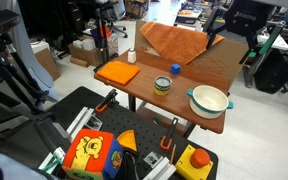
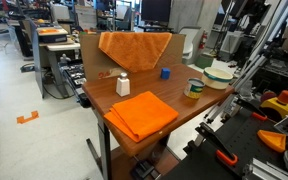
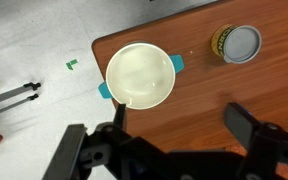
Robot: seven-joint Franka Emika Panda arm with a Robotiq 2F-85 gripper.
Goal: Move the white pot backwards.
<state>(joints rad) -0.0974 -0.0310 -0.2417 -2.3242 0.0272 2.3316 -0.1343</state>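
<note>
My open gripper should next lower onto the white pot's rim between its handles, with one finger inside, since the pot stands on the tabletop below it.
The white pot (image 1: 209, 100) is wide and shallow, with a pale green rim and small side handles. It stands near a corner of the wooden table (image 1: 189, 78) and shows in both exterior views (image 2: 220, 72). In the wrist view the pot (image 3: 139, 75) lies close to the table's edge. My gripper (image 3: 182, 120) hangs high above the table's back edge, beyond the pot, open and empty, its fingers well above the pot's rim. A small yellow-green tin (image 3: 236, 43) with a grey top stands a little way from the pot (image 1: 162, 85).
A folded orange cloth (image 1: 117, 72), a white bottle (image 1: 131, 57) and a small blue block (image 1: 175, 69) are on the table. A large orange cloth (image 1: 174, 40) drapes over its back. Toys and tools lie on a black surface (image 1: 134, 150) below.
</note>
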